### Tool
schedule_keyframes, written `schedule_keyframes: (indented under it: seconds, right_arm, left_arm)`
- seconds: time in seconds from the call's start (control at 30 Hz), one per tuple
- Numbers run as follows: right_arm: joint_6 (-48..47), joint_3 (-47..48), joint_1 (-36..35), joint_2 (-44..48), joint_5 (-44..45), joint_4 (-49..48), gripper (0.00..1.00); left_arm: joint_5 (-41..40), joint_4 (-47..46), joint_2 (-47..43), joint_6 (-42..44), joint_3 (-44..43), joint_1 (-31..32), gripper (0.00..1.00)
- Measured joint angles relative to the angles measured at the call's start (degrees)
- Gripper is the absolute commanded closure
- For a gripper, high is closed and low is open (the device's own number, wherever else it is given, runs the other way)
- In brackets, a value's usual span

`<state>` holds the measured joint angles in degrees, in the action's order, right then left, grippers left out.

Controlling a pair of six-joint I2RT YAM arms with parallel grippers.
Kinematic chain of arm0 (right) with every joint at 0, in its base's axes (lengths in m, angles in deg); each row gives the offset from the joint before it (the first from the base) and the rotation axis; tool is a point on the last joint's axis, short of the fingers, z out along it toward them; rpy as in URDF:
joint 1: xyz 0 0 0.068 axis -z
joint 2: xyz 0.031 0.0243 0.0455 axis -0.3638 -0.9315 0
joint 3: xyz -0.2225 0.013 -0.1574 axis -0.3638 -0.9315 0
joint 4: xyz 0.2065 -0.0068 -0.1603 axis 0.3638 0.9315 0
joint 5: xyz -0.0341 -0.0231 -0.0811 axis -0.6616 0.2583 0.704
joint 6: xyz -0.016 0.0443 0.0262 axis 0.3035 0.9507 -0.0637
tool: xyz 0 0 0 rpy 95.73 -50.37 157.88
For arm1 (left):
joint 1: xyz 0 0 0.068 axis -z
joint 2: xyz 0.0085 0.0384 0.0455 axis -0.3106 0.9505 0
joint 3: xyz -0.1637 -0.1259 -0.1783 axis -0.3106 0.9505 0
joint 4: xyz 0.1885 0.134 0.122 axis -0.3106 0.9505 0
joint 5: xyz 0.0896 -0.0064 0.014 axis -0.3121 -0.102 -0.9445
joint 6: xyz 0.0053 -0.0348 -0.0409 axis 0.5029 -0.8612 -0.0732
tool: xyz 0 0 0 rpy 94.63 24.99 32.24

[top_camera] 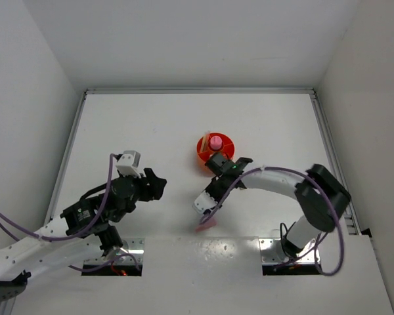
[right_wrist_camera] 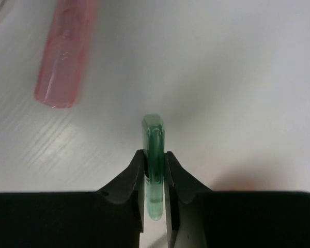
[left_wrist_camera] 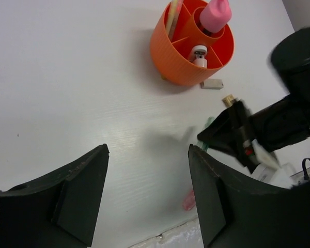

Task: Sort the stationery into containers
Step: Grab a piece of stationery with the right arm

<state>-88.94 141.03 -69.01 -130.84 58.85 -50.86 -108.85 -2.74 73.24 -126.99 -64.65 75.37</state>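
Note:
The orange tub's far section (top_camera: pixel 227 142) is outward of my right gripper and looks empty, so my right gripper needs to move up and outward over that section to let go of the green stick.
My right gripper (right_wrist_camera: pixel 155 155) is shut on a translucent green stick (right_wrist_camera: pixel 155 132), held by its middle just over the white table. A pink stick (right_wrist_camera: pixel 67 51) lies on the table beyond it to the left, near the front edge (top_camera: pixel 205 225). The round orange tub (top_camera: pixel 216 149) stands behind my right gripper (top_camera: pixel 203 206). In the left wrist view the tub (left_wrist_camera: pixel 168 51) holds a pink-capped tube (left_wrist_camera: pixel 216 14) in its central well, a cream stick (left_wrist_camera: pixel 171 15) and a small white item (left_wrist_camera: pixel 199 54). My left gripper (left_wrist_camera: pixel 147 196) is open and empty, left of the tub (top_camera: pixel 154 184).
Two small beige blocks (left_wrist_camera: pixel 212 83) (left_wrist_camera: pixel 228 99) lie on the table just in front of the tub. White walls stand on three sides of the table. The right arm's black wrist (left_wrist_camera: pixel 279 119) is close to the blocks.

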Motion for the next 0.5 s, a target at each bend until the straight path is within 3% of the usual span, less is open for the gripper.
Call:
schedule_keyframes:
  seconds: [0.1,0.2,0.37,0.5]
  right_arm:
    - [13.2,0.0,-0.1,10.5,2.0,-3.3,1.00]
    - [29.8,2.7,0.0,19.0,10.8,-8.1,1.00]
    - [52.6,9.1,1.9,22.1,30.2,-13.4,1.00]
    - [66.6,10.1,3.6,22.7,39.8,-11.1,1.00]
  left_arm:
    - [1.7,-0.3,1.2,0.4,0.1,0.0,0.31]
    - [3.3,-0.8,4.6,0.9,0.1,0.0,0.31]
    - [5.3,-0.7,10.1,1.1,0.1,0.0,0.31]
    - [5.6,-1.1,10.2,1.2,0.1,0.0,0.31]
